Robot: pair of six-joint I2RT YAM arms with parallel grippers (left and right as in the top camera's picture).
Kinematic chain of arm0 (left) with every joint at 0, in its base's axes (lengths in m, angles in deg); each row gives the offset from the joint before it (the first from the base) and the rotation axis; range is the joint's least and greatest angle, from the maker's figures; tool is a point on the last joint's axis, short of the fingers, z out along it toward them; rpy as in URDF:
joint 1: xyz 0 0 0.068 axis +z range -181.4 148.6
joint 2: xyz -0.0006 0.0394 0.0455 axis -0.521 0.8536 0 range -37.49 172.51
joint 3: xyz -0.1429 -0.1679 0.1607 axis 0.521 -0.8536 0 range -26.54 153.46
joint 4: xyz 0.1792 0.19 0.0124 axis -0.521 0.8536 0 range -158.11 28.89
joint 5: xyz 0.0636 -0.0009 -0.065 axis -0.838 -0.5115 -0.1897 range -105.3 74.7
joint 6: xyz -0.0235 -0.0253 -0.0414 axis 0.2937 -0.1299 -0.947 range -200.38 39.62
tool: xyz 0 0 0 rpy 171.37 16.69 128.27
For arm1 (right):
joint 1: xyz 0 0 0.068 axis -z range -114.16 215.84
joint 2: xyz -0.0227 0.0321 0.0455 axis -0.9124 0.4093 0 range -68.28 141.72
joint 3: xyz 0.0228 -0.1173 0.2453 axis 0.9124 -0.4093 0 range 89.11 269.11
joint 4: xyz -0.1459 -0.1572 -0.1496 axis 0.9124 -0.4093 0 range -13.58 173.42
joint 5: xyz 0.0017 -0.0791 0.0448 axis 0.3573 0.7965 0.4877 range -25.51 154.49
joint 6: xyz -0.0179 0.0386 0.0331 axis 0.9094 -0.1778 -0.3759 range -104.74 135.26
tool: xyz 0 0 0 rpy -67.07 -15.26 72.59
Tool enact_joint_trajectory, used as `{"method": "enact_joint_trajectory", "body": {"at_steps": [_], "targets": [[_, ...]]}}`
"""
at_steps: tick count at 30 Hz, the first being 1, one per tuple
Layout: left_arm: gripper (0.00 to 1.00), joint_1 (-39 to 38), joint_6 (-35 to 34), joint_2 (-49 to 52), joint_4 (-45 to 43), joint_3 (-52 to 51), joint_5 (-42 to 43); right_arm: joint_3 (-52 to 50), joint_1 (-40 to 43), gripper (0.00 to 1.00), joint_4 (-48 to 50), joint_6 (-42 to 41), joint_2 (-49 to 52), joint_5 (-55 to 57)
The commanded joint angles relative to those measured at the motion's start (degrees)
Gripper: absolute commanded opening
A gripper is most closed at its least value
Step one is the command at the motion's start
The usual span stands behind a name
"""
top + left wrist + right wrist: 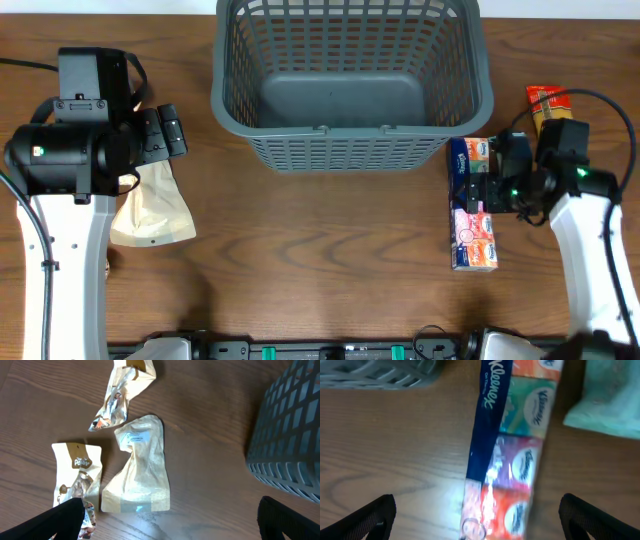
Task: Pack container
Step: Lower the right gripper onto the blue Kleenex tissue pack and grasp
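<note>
My right gripper should come down onto the pack's middle (pixel 459 192) (pixel 516 435) next and close across the narrow width, which fits between my fingers. The Kleenex tissue multipack lies below my gripper.
The container, a large dark grey slotted basket (pixel 350 128), stands at the back middle with nothing in it; its wall shows in the left wrist view (pixel 290 435) and the right wrist view (pixel 375 372). My left gripper (pixel 170 130) (pixel 170 520) is open and empty above a beige pouch (pixel 155 205) (pixel 140 467). My right gripper (pixel 482 185) (pixel 477 512) is open and straddles a long Kleenex tissue multipack (pixel 473 235) (pixel 515 445) lying on the table, without touching it.
Two more snack pouches lie by the beige one: a crumpled one (pixel 120 395) and a printed one (pixel 80 475). An orange-yellow packet (pixel 548 103) lies at the far right. A pale green packet (pixel 610 405) lies right of the tissues.
</note>
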Motion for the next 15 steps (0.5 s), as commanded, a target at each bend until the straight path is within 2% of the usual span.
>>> {"method": "enact_joint_trajectory", "body": {"at_steps": [1, 15], "targets": [[1.0, 0.2, 0.5, 0.0, 0.4, -0.1, 0.0, -0.4, -0.5, 0.92, 1.7, 3.4, 5.4, -1.4], [1.0, 0.2, 0.5, -0.1, 0.3, -0.1, 0.2, -0.4, -0.5, 0.92, 7.7, -2.4, 18.6, 6.1]]}}
